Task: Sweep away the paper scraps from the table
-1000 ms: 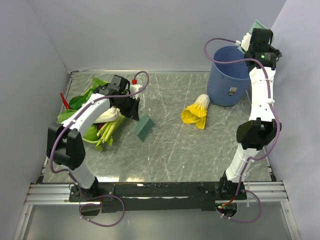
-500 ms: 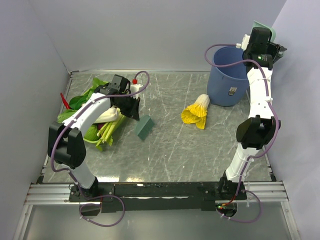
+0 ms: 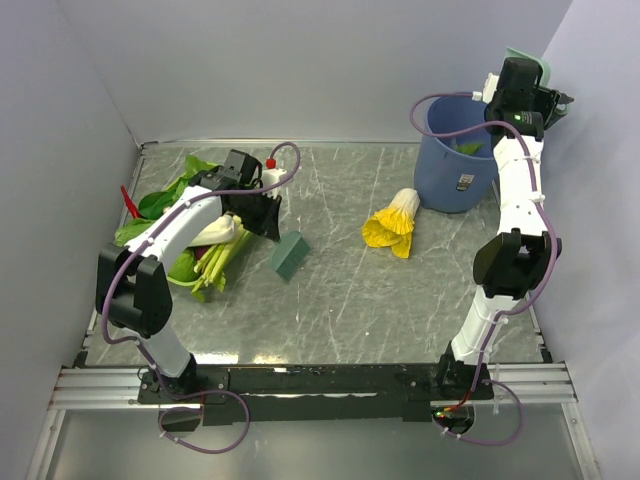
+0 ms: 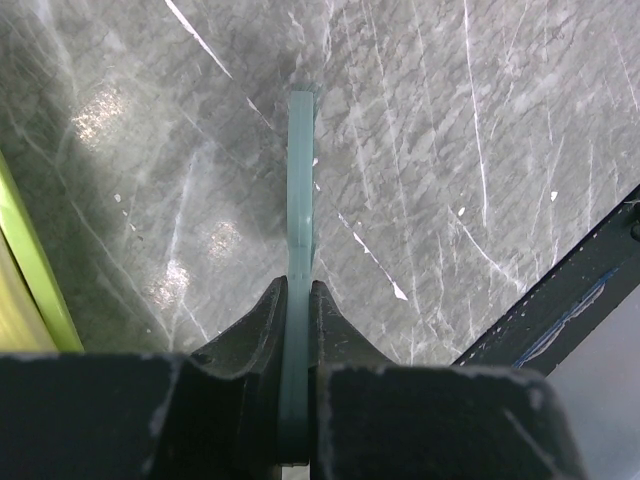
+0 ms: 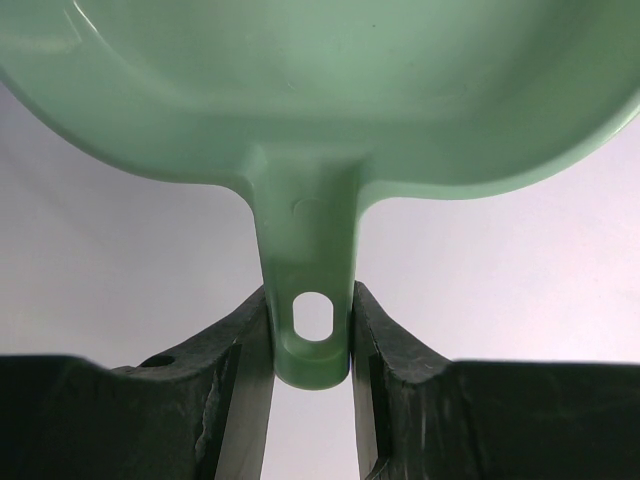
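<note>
The table is free of scraps, so I will turn my left gripper, move it right in the top view to the bare table near the back wall and release the sweeper (image 4: 300, 190) there.
My right gripper (image 5: 312, 320) is shut on the handle of a pale green dustpan (image 5: 320, 90). In the top view it (image 3: 520, 72) holds the dustpan (image 3: 527, 52) tipped high over the blue bucket (image 3: 455, 170) at the back right. A small green paper scrap (image 3: 470, 148) lies inside the bucket. My left gripper (image 4: 298, 300) is shut on a thin teal sweeper (image 4: 300, 190), whose wedge end (image 3: 289, 255) rests on the table (image 3: 340, 300); the gripper (image 3: 262, 215) is at left centre. No other scraps show on the table.
A yellow-and-white frilly vegetable (image 3: 392, 225) lies in front of the bucket. Leafy green vegetables (image 3: 190, 235) are piled at the left, under my left arm, with a thin red item (image 3: 128, 200). Pale walls enclose the table.
My right gripper has swung the dustpan up and to the right over the bucket, and a green scrap now shows inside the bucket. The left arm has not moved.
</note>
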